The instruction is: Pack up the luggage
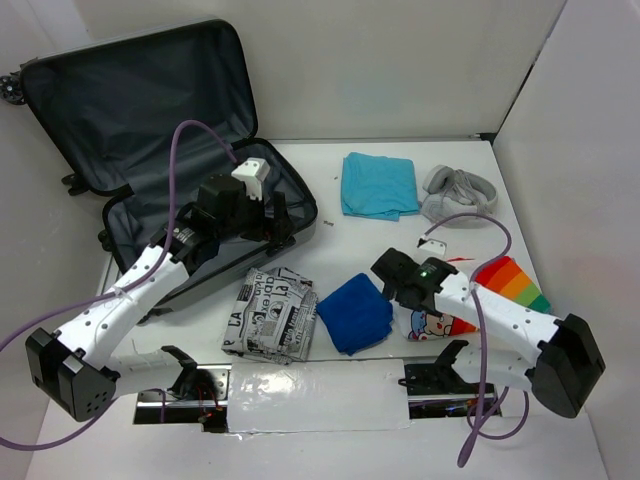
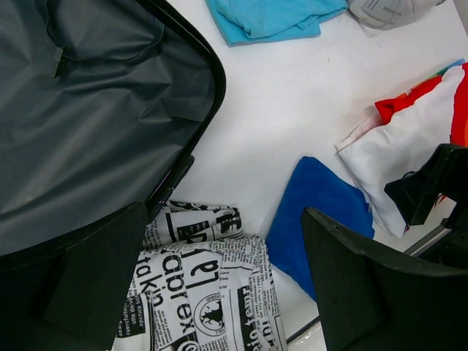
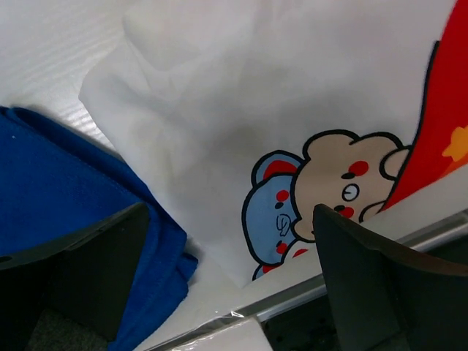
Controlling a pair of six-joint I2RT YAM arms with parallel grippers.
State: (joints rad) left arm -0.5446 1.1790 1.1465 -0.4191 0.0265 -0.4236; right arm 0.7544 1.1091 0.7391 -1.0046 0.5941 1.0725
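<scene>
The right gripper first lowers onto the white cartoon shirt's edge [image 1: 404, 326] [image 3: 213, 229] next, to get it between its fingers.
The luggage [image 1: 150, 110] lies open at the back left, its dark lining up; the lining fills the upper left of the left wrist view [image 2: 88, 110]. My left gripper [image 1: 278, 232] is open and empty above the suitcase's right rim, over a newspaper-print cloth [image 1: 270, 315], which lies between its fingers in the left wrist view [image 2: 205, 285]. My right gripper [image 1: 393, 290] is open and empty, low over the edge of a white cartoon shirt [image 3: 292, 131] next to a dark blue cloth [image 1: 355, 312], which also shows in the right wrist view [image 3: 66, 190].
A light blue cloth [image 1: 378, 185] and a grey bundled item [image 1: 458, 195] lie at the back of the table. The white shirt's rainbow part [image 1: 512, 283] lies at the right. A metal strip with plastic film [image 1: 320, 395] runs along the near edge.
</scene>
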